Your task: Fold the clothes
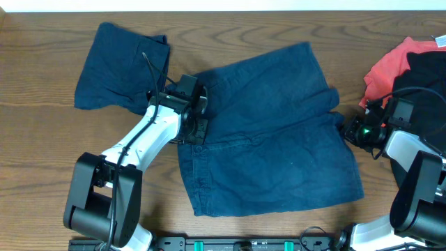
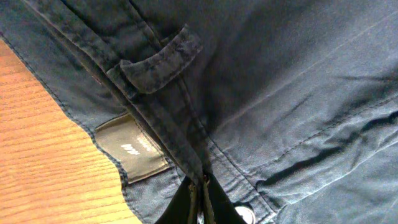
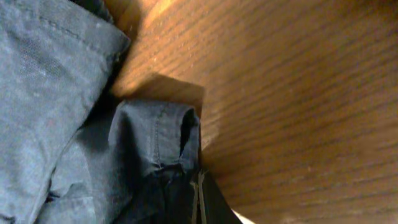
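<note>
The near half of the shorts lies flat, so my left gripper will next move gently back and to the left, toward the bare table beside the waistband, and let go of the fold of the waistband.
The navy shorts [image 1: 272, 139] lie spread across the middle of the table, waistband to the left. My left gripper [image 1: 197, 111] is shut on the waistband. In the left wrist view its fingertips [image 2: 198, 200] pinch a ridge of waistband [image 2: 186, 143] between a grey label [image 2: 132, 149] and a white sewn-on button [image 2: 246, 215], below a belt loop [image 2: 163, 57]. My right gripper [image 1: 347, 130] is at the shorts' right edge. In the right wrist view its jaws [image 3: 199, 190] are shut on a folded bit of hem [image 3: 158, 134].
A second navy piece [image 1: 122, 66] lies crumpled at the back left, touching the shorts' corner. A coral-red garment [image 1: 389, 68] and a black one [image 1: 426, 70] are piled at the far right behind my right arm. Bare wood table [image 1: 42, 132] shows at the left.
</note>
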`<state>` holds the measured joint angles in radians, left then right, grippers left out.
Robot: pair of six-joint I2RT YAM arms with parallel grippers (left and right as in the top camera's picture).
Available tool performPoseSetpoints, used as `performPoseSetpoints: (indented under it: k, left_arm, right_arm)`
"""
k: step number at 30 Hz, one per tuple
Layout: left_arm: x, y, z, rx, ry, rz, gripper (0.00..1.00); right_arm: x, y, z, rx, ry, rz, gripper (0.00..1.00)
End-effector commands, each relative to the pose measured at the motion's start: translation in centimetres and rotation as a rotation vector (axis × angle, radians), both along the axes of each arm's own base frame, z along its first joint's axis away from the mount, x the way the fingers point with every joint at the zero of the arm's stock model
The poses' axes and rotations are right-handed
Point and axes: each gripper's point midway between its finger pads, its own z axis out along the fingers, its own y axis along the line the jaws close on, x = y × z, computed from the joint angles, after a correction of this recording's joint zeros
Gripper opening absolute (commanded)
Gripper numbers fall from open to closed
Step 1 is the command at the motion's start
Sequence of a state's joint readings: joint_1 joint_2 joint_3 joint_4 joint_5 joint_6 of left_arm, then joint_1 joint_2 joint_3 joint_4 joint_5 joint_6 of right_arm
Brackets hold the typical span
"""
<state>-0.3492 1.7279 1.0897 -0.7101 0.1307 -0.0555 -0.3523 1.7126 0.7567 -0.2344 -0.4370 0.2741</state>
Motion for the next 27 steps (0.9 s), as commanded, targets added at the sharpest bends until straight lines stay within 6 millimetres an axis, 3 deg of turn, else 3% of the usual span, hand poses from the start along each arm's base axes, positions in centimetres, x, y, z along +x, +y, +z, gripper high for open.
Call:
performPoseSetpoints:
  k: [1, 4, 7, 10, 14, 19, 21, 27]
  left_arm:
    - [0.4, 0.2, 0.3, 0.004, -0.008, 0.015, 0.06]
    - [0.4, 0.2, 0.3, 0.004, -0.007, 0.015, 0.06]
    - [0.3, 0.2, 0.3, 0.006, -0.003, 0.015, 0.06]
    - [0.1, 0.3, 0.3, 0.009, 0.006, 0.015, 0.06]
    - [0.0, 0.1, 0.3, 0.001, 0.011, 0.014, 0.06]
    - [-0.2, -0.6, 0.6, -0.041, 0.018, 0.008, 0.06]
    - [-0.1, -0.6, 0.8, -0.043, 0.010, 0.008, 0.06]
    - [0.1, -0.6, 1.4, -0.050, -0.009, 0.007, 0.06]
  right_arm:
    - [-0.9, 0.1, -0.3, 0.014, 0.017, 0.008, 0.01]
    - [-1.3, -0.5, -0.7, -0.013, 0.047, -0.018, 0.01]
    - [-0.5, -1.1, -0.1, -0.009, 0.011, -0.030, 0.01]
    - [1.1, -0.2, 2.4, 0.093, -0.100, 0.014, 0.01]
    - [1.9, -0.7, 5.1, 0.112, -0.183, 0.017, 0.01]
    - [2.0, -0.4, 6.7, 0.094, -0.221, 0.029, 0.01]
    - [1.7, 0.0, 6.4, 0.094, -0.197, 0.034, 0.01]
    - [0.4, -0.2, 2.2, -0.022, -0.017, -0.016, 0.01]
